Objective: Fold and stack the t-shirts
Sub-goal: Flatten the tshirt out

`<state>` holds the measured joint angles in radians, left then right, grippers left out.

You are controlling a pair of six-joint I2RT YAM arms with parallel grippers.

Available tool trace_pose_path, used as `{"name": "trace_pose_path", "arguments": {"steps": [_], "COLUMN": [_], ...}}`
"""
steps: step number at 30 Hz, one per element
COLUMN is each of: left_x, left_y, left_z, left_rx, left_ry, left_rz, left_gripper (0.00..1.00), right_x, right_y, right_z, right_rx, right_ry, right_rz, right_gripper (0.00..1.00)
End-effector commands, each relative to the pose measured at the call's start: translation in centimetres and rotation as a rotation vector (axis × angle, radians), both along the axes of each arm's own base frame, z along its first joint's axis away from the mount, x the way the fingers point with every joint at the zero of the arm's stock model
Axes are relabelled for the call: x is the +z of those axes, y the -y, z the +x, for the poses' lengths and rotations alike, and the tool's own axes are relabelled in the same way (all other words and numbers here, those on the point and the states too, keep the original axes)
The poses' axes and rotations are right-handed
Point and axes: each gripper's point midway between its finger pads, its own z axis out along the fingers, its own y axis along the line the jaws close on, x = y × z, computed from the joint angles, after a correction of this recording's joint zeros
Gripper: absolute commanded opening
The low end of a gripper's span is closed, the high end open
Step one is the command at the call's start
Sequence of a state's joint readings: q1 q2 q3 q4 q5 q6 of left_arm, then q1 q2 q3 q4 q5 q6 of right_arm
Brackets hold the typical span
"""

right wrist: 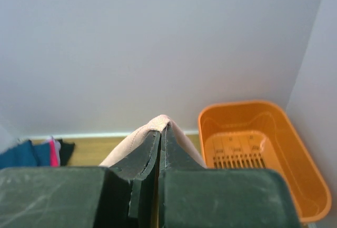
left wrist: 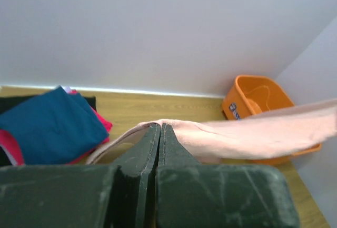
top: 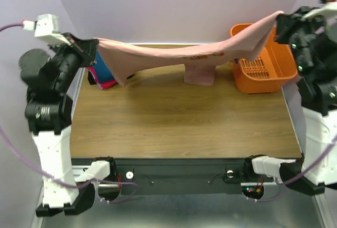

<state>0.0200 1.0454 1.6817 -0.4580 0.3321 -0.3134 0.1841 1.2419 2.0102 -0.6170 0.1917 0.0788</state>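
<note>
My left gripper is holding the bunched shirt and should lift to unfurl it next, then lower the held end partway toward the bare tabletop below, beside the folded stack (left wrist: 119,152), and release it to drop the rest of the way.
A large dusty-pink t-shirt (top: 174,59) hangs stretched in the air across the back of the table, its lower folds touching the wood near the middle. My left gripper (top: 93,45) is shut on its left end, and in the left wrist view the pink cloth (left wrist: 237,138) drapes over the shut left gripper (left wrist: 160,128). My right gripper (top: 279,20) is shut on the shirt's right end, raised above the basket; pink cloth (right wrist: 160,122) caps the right gripper (right wrist: 164,129). Folded navy-blue (left wrist: 47,125), magenta (left wrist: 102,125) and black (left wrist: 16,101) t-shirts lie stacked at the back left.
An orange plastic basket (top: 274,65) stands at the back right, partly under the stretched shirt. The folded stack (top: 102,75) sits beside the left arm. Purple walls close in the back and sides. The wooden table top (top: 179,122) spreads in front.
</note>
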Motion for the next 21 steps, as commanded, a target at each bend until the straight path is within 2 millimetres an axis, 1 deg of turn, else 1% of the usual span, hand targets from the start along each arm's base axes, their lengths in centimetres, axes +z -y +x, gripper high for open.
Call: {"name": "trace_pose_path", "arguments": {"steps": [1, 2, 4, 5, 6, 8, 9, 12, 14, 15, 17, 18, 19, 20, 21], "left_x": [8.1, 9.4, 10.8, 11.3, 12.0, 12.5, 13.0, 12.9, 12.2, 11.3, 10.2, 9.0, 8.3, 7.5, 5.3], "left_y": [-1.4, -1.6, -1.6, -1.5, -1.3, -1.1, -0.8, -0.3, 0.0, 0.2, 0.6, 0.8, 0.9, 1.1, 1.1], "left_z": [-8.0, -9.5, -11.6, -12.3, -13.5, -14.4, -15.2, -15.3, -14.6, -13.7, -12.5, -11.2, -10.4, -9.7, -7.6], "left_rx": [0.090, 0.104, 0.107, 0.105, 0.095, 0.081, 0.068, 0.038, 0.019, 0.003, -0.019, -0.037, -0.042, -0.054, -0.056], "left_ry": [0.271, 0.311, 0.360, 0.378, 0.402, 0.421, 0.439, 0.439, 0.412, 0.381, 0.344, 0.309, 0.292, 0.272, 0.212], "left_rz": [0.017, 0.014, 0.017, 0.014, 0.015, 0.012, 0.008, 0.010, 0.006, 0.005, 0.000, -0.006, -0.007, -0.005, -0.005], "left_gripper": [0.00, 0.00, 0.00, 0.00, 0.00, 0.00, 0.00, 0.00, 0.00, 0.00, 0.00, 0.00, 0.00, 0.00, 0.00], "right_x": [8.2, 9.5, 10.8, 11.4, 12.4, 13.1, 13.8, 14.2, 14.0, 13.7, 12.8, 12.0, 11.4, 10.0, 8.9], "right_y": [1.8, 2.2, 2.6, 2.7, 3.0, 3.0, 3.1, 3.0, 2.7, 2.4, 2.0, 1.7, 1.5, 1.2, 0.9], "right_z": [-7.4, -8.7, -10.7, -11.3, -12.6, -13.6, -14.4, -14.6, -14.1, -13.4, -11.8, -10.4, -9.3, -7.5, -5.7], "right_rx": [-0.026, -0.035, -0.035, -0.038, -0.038, -0.032, -0.029, -0.014, -0.001, 0.007, 0.013, 0.015, 0.015, 0.016, 0.014], "right_ry": [0.278, 0.316, 0.365, 0.383, 0.417, 0.445, 0.468, 0.480, 0.470, 0.457, 0.418, 0.388, 0.364, 0.317, 0.276], "right_rz": [0.032, 0.035, 0.042, 0.046, 0.050, 0.058, 0.066, 0.085, 0.092, 0.095, 0.093, 0.091, 0.086, 0.078, 0.070], "right_gripper": [0.00, 0.00, 0.00, 0.01, 0.00, 0.00, 0.00, 0.00, 0.00, 0.00, 0.00, 0.00, 0.00, 0.00, 0.01]}}
